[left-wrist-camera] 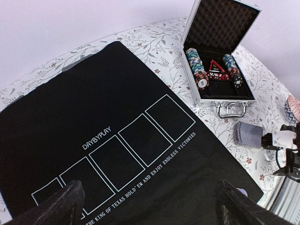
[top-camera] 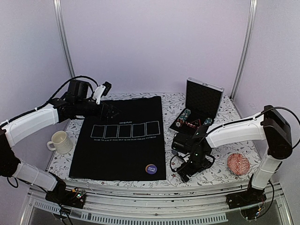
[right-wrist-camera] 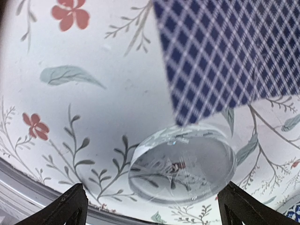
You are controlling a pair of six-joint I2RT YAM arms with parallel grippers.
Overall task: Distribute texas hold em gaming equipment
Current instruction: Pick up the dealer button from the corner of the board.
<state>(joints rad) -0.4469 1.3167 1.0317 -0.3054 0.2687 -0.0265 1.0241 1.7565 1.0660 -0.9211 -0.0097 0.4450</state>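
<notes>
I will next move my left gripper over the mat, to the right in the top view, because the clear disc lies that way, under my right gripper.
A deck of playing cards [right-wrist-camera: 234,51] with blue lattice backs lies on the floral tablecloth. A clear silvery round button disc [right-wrist-camera: 183,164] lies just below it. My right gripper [right-wrist-camera: 157,211] hangs open right over this disc, with nothing between its fingers. The deck [left-wrist-camera: 248,134] also shows in the left wrist view, in front of the case. Stacks of poker chips [left-wrist-camera: 197,68] stand inside the open metal case [top-camera: 201,105]. A purple button disc [top-camera: 151,168] sits on the near right corner of the black mat [top-camera: 122,154]. My left gripper [top-camera: 110,112] hovers open over the mat's far left edge.
A cream mug [top-camera: 60,141] stands left of the mat. A red patterned round bowl [top-camera: 238,163] lies at the right, near my right arm. The mat [left-wrist-camera: 117,140] carries a row of white card outlines. Walls close in the table's back and sides.
</notes>
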